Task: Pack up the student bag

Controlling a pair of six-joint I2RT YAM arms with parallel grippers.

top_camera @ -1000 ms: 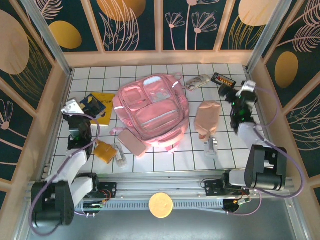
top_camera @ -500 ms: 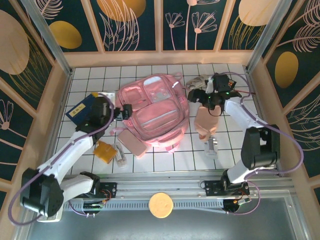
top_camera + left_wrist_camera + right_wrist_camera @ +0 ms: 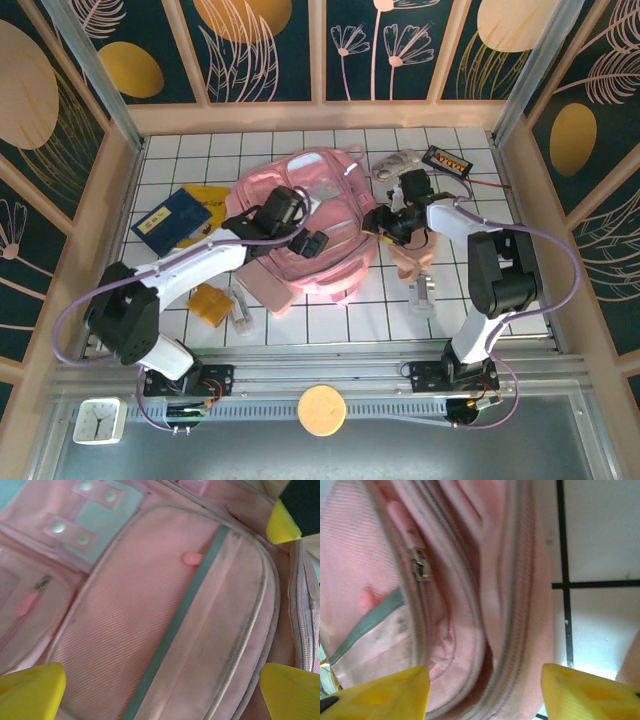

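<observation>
I need to lower my left gripper onto the front pocket's pale corded rim (image 3: 248,630) next, because the cord runs between the open fingers.
The student bag (image 3: 320,190), a big soft pink backpack, lies flat in the middle of the tiled table. My left gripper (image 3: 313,243) hovers over its front, open. In the left wrist view the yellow fingertips (image 3: 31,692) stand wide apart above the front pocket (image 3: 150,620) and its grey-green strip. My right gripper (image 3: 385,222) is at the bag's right edge. Its yellow fingers (image 3: 387,692) straddle the bag's zipped side seam (image 3: 505,630), apart from the fabric, with a zip pull (image 3: 421,569) further up.
A beige pouch (image 3: 415,248) lies just right of the bag, under the right arm. A small pink pencil case (image 3: 266,288), an orange pack (image 3: 210,303), a blue book (image 3: 172,220) and a yellow sheet (image 3: 212,196) lie to the left. A grey mouse (image 3: 398,162) and a black device (image 3: 447,160) are at the back.
Both arms have swung in from the table's sides to the bag: the left onto its front, the right to its right edge. The right jaws have narrowed.
</observation>
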